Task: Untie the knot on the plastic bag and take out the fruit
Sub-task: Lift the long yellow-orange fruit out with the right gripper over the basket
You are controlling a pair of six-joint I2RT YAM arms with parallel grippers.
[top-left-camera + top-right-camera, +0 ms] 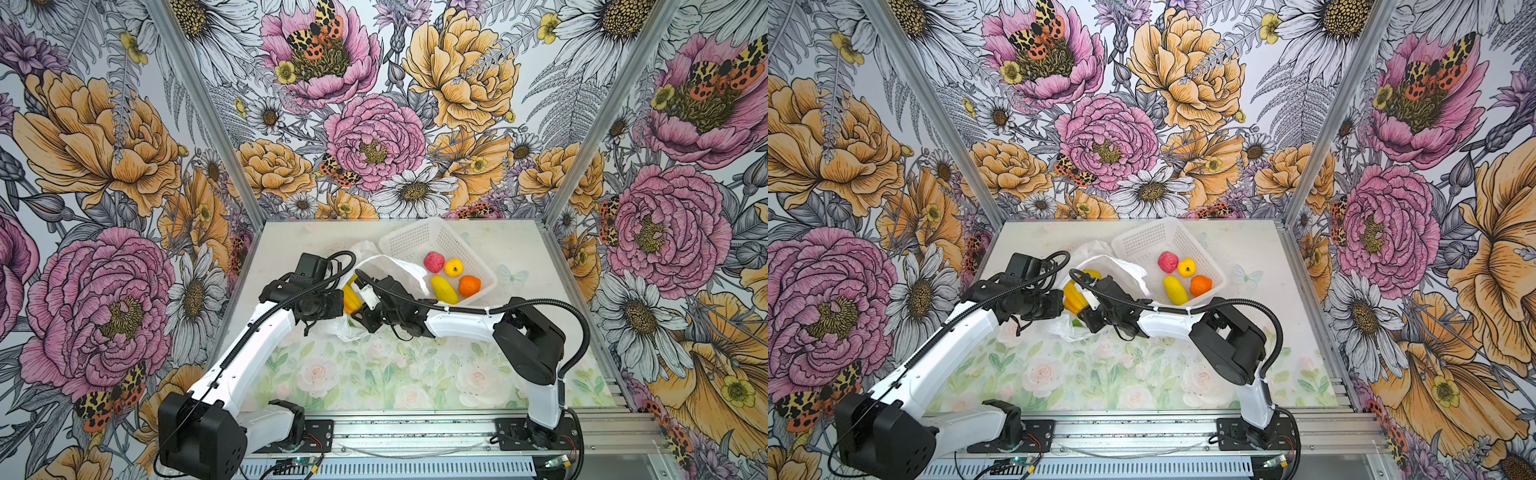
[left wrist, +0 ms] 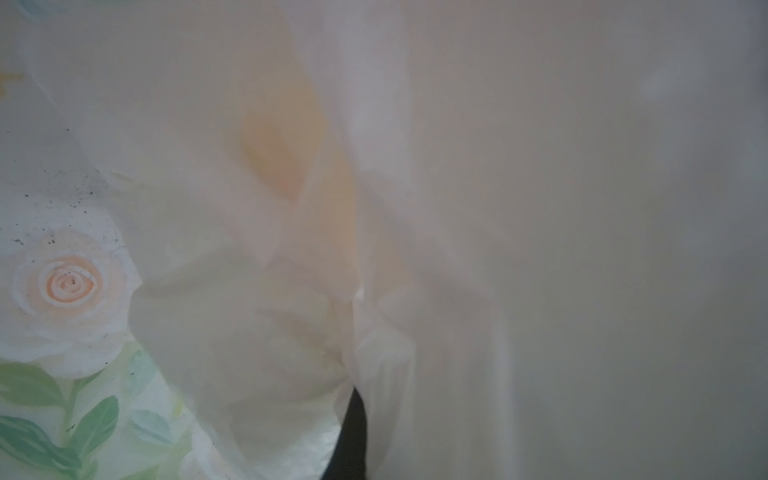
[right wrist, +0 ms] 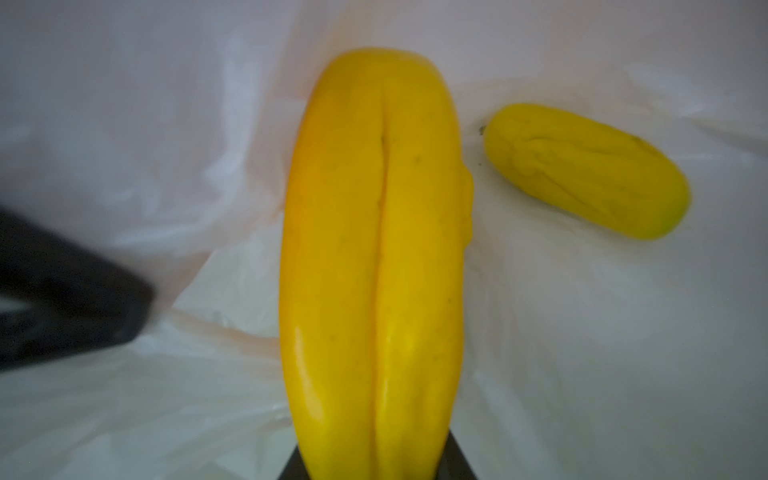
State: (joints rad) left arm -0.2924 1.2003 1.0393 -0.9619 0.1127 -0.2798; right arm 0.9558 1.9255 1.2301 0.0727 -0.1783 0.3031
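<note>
My right gripper will next lift out of the bag, move across to the lattice basket, stay above its fruits and let go of the fruit it holds, since other fruits already lie there.
The plastic bag [image 1: 399, 266] lies open in the middle of the table, translucent white and crumpled. My right gripper [image 1: 358, 303] reaches into its mouth and is shut on a long ribbed yellow-orange fruit [image 3: 374, 232], seen in both top views [image 1: 1073, 297]. A second yellow fruit [image 3: 586, 170] lies on the plastic inside, and a bit of green fruit [image 1: 1076, 322] shows through it. My left gripper [image 1: 341, 309] is shut on the bag's left edge; in the left wrist view plastic [image 2: 457, 208] fills most of the frame around one dark finger [image 2: 353, 436]. The knot is out of view.
A white lattice basket [image 1: 415, 232] stands at the back right, touching the bag. It holds a pink-red fruit [image 1: 434, 262], a round yellow one [image 1: 453, 267], an orange one [image 1: 469, 285] and a long yellow one [image 1: 444, 289]. The rose-printed mat [image 1: 374, 374] covers the front.
</note>
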